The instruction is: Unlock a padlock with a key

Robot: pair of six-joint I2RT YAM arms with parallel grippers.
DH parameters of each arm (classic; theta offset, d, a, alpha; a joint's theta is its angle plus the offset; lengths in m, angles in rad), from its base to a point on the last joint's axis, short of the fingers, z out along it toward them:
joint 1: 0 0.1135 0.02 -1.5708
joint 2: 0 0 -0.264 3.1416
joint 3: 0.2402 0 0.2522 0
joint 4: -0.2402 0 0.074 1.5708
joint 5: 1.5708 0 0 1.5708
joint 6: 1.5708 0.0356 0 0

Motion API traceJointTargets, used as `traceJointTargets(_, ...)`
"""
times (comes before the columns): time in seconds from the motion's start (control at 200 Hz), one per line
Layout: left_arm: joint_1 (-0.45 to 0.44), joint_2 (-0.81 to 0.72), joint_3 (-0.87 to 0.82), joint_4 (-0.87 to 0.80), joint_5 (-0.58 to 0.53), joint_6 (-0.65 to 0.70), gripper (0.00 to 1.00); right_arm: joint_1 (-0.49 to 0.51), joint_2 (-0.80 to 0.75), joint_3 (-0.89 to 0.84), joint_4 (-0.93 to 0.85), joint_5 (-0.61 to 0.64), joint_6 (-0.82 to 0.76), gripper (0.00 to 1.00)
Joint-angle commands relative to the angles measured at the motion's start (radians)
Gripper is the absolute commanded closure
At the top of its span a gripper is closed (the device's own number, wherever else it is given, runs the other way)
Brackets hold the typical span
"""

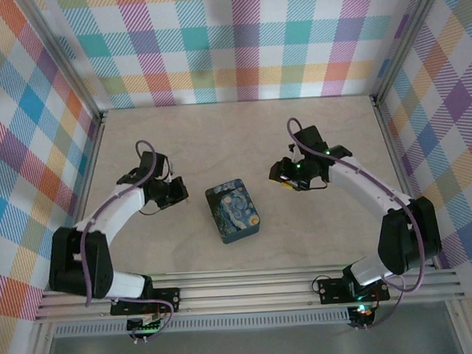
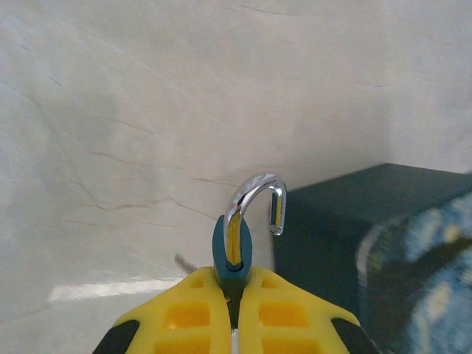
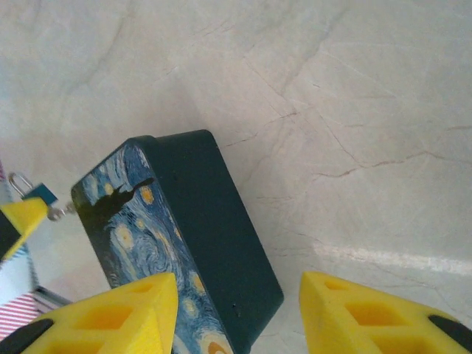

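Observation:
The loose end of the shackle is already out, so I need to move my left gripper down onto the bare tabletop (image 1: pixel 183 211) beside the tin and release the padlock's blue body there.
My left gripper (image 2: pixel 234 279) is shut on the blue body of the padlock (image 2: pixel 231 251). The chrome shackle (image 2: pixel 254 188) stands up out of the body, and its free end hangs loose outside it. In the top view that gripper (image 1: pixel 174 191) sits just left of the tin. My right gripper (image 3: pixel 237 284) is open and holds nothing; it hovers over bare table to the right of the tin, (image 1: pixel 283 175) in the top view. The right wrist view shows the padlock (image 3: pixel 40 193) small at the far left. A bit of metal (image 3: pixel 55 213) sits beside it; I cannot tell whether it is the key.
A dark teal tin (image 1: pixel 233 211) with a starry-night lid lies mid-table between the arms, close to the right of the padlock (image 2: pixel 346 236). Plaid walls enclose the table on three sides. Bare tabletop (image 1: pixel 234 138) stretches behind the tin.

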Motion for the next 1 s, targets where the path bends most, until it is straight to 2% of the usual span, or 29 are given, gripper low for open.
traceJointTargets(0.0, 0.026, 0.088, 0.089, -0.175, -0.07, 0.141, 1.0, 0.045, 0.052, 0.077, -0.112, 0.104, -0.126, 0.52)
traceJointTargets(0.23, 0.051, 0.274, 0.226, -0.237, -0.191, 0.224, 1.0, 0.132, 0.212, 0.234, -0.17, 0.195, -0.241, 0.52)
traceJointTargets(0.5, 0.06, 0.435, 0.345, -0.258, -0.251, 0.296, 0.99, 0.138, 0.365, 0.327, -0.127, 0.217, -0.3, 0.52)
traceJointTargets(0.58, 0.06, 0.454, 0.376, -0.27, -0.267, 0.306, 0.9, 0.132, 0.4, 0.361, -0.118, 0.22, -0.303, 0.52)
traceJointTargets(0.77, 0.061, 0.432, 0.431, -0.296, -0.299, 0.328, 0.61, 0.063, 0.422, 0.387, -0.075, 0.211, -0.28, 0.47)
traceJointTargets(0.835, 0.061, 0.41, 0.454, -0.31, -0.323, 0.34, 0.37, 0.025, 0.403, 0.387, -0.069, 0.209, -0.283, 0.49)
traceJointTargets(0.89, 0.062, 0.391, 0.481, -0.323, -0.35, 0.356, 0.22, -0.006, 0.381, 0.386, -0.069, 0.222, -0.3, 0.49)
traceJointTargets(0.995, 0.061, 0.329, 0.51, -0.307, -0.408, 0.38, 0.08, -0.055, 0.317, 0.368, -0.061, 0.275, -0.35, 0.45)
